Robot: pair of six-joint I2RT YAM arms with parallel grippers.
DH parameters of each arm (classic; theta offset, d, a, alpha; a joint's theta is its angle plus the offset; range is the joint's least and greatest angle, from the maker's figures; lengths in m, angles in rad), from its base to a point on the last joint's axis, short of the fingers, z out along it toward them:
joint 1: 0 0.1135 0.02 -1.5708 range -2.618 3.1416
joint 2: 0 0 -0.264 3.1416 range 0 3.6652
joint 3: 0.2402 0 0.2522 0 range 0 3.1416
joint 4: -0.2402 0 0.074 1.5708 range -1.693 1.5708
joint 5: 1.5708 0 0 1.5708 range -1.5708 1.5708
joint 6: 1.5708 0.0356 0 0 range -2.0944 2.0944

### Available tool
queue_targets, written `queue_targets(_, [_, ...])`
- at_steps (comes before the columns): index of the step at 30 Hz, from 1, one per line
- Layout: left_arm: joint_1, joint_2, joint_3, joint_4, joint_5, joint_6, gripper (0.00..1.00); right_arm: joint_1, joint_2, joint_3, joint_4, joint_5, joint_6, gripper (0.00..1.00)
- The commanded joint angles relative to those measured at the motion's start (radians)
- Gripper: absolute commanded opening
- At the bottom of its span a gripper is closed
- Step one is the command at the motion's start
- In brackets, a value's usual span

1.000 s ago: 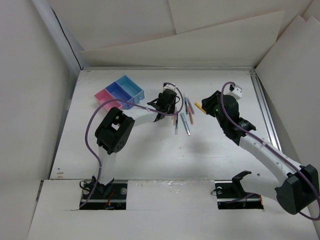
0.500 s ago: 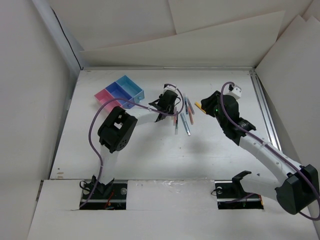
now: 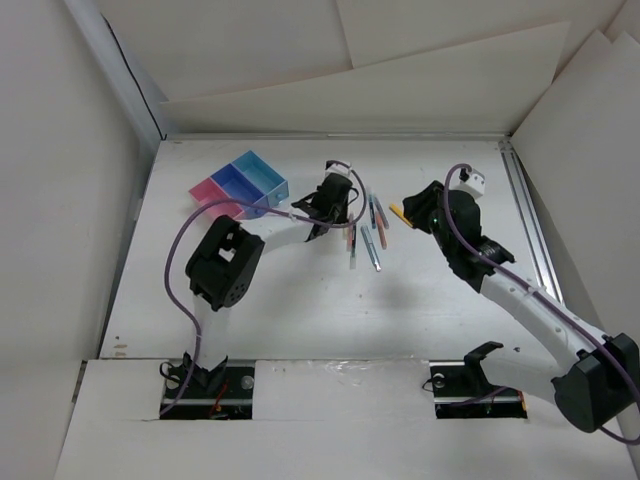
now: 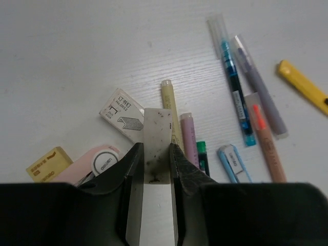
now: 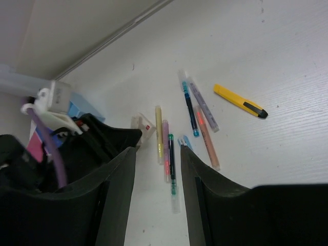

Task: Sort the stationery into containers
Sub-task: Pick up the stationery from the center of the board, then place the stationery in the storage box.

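Observation:
My left gripper carries the whitish block left in the top view, over the light blue compartment [image 3: 259, 174], next. It releases the block there, since that compartment is empty.
My left gripper [image 4: 156, 147] is shut on a whitish-grey stubby block [image 4: 156, 123] with dark smudges, over the stationery pile. Beside it lie a yellow pen [image 4: 170, 107], a pink pen [image 4: 188, 138], a green pen [image 4: 202, 156], a blue pen [image 4: 233, 87], a grey-purple pen [image 4: 259, 87] and an orange pen [image 4: 266, 141]. In the top view the left gripper [image 3: 335, 200] is right of the joined pink and blue containers [image 3: 240, 185]. My right gripper [image 5: 158, 154] is open and empty above the pens [image 3: 365, 230].
A yellow utility knife [image 4: 303, 87] lies right of the pens, near the right gripper [image 3: 425, 212]. A staples box [image 4: 124, 117], a pink correction tape [image 4: 100, 161], a small yellow box [image 4: 48, 163] and a light blue piece [image 4: 233, 163] lie around the left gripper.
The left arm's elbow has shifted a little to the left and its gripper has edged toward the far side. The right arm has barely moved.

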Motion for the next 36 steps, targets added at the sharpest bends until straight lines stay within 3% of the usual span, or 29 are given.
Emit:
queue_targets(1, [0.044,-0.181,-0.03,0.046,0.06,-0.057,0.04,-0.007,-0.03,-0.006,0.049,-0.004,-0.01,0.46])
queue_targets(9, [0.201,-0.305,-0.06,0.074,0.094,-0.247,0.04,-0.007,-0.008,0.005,0.049,-0.024,-0.01,0.43])
queue_targets(13, [0.343,-0.305,-0.06,0.072,0.172,-0.371,0.07,0.011,0.019,0.057,0.035,-0.047,-0.01,0.4])
queue_targets(18, [0.469,-0.212,-0.007,0.051,0.162,-0.442,0.07,0.011,0.061,0.123,0.011,-0.059,-0.01,0.4])
queue_targets(29, [0.497,-0.078,0.119,-0.055,0.123,-0.442,0.09,0.03,0.085,0.011,0.106,-0.059,-0.01,0.37])
queue_targets(36, [0.497,-0.078,0.11,-0.064,0.102,-0.421,0.29,0.039,0.075,0.002,0.106,-0.059,-0.01,0.38])
